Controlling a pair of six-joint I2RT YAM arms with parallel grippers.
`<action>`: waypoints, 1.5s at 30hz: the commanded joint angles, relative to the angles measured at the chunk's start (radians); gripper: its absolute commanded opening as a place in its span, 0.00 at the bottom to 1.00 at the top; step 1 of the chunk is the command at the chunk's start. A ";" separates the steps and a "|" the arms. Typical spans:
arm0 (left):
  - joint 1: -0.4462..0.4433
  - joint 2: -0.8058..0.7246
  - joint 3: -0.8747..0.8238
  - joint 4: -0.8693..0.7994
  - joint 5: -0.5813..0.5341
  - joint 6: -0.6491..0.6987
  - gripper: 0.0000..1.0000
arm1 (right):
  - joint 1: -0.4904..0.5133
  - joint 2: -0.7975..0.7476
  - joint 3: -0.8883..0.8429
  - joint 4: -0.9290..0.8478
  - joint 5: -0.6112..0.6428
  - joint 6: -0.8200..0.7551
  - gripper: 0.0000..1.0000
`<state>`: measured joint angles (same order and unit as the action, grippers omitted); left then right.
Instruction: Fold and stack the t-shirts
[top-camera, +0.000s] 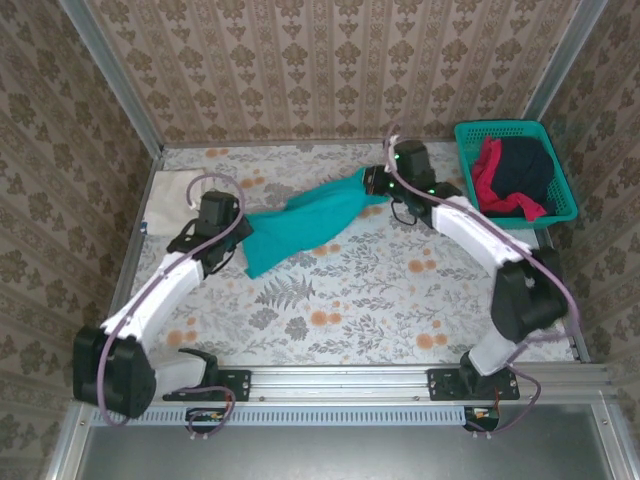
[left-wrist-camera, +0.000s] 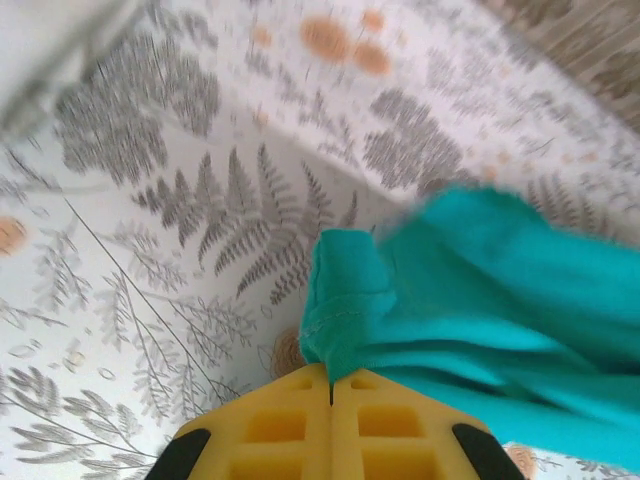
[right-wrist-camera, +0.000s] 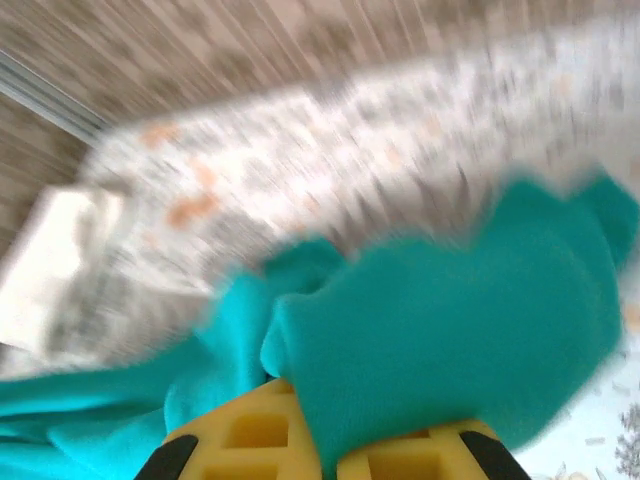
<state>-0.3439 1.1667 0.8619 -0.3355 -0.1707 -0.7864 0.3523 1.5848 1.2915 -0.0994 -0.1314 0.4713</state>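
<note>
The teal shirt hangs stretched above the table, so the robot's right gripper will next lower the shirt's other end onto the floral tablecloth below and let go of it there.
A teal t-shirt (top-camera: 310, 222) hangs stretched above the table between both arms. My left gripper (top-camera: 238, 222) is shut on its left hem corner (left-wrist-camera: 345, 330), the yellow fingers (left-wrist-camera: 290, 420) pressed together on the cloth. My right gripper (top-camera: 378, 180) is shut on the shirt's other end (right-wrist-camera: 450, 330), which drapes over its yellow fingers (right-wrist-camera: 250, 430). A folded cream-white shirt (top-camera: 170, 192) lies flat at the far left of the table and also appears blurred as a pale cloth (right-wrist-camera: 50, 265). Red and dark navy shirts (top-camera: 515, 178) are heaped in the basket.
The teal mesh basket (top-camera: 560, 160) stands at the back right corner. The floral tablecloth (top-camera: 350, 300) covers the table. Patterned walls close off the back and sides, and a metal rail (top-camera: 400, 385) runs along the near edge.
</note>
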 joint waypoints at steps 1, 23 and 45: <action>0.015 -0.118 0.027 -0.082 -0.077 0.157 0.00 | 0.004 -0.180 -0.003 0.043 0.035 -0.034 0.00; 0.072 -0.304 0.190 -0.344 0.023 0.307 0.00 | 0.036 -0.470 -0.017 -0.087 0.051 -0.050 0.00; 0.266 0.162 0.035 -0.020 0.238 0.273 0.00 | 0.019 0.183 0.123 0.046 0.114 -0.202 0.00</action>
<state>-0.1001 1.2758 0.8673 -0.4408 0.0650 -0.5224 0.3897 1.7096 1.3273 -0.1574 -0.0555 0.2935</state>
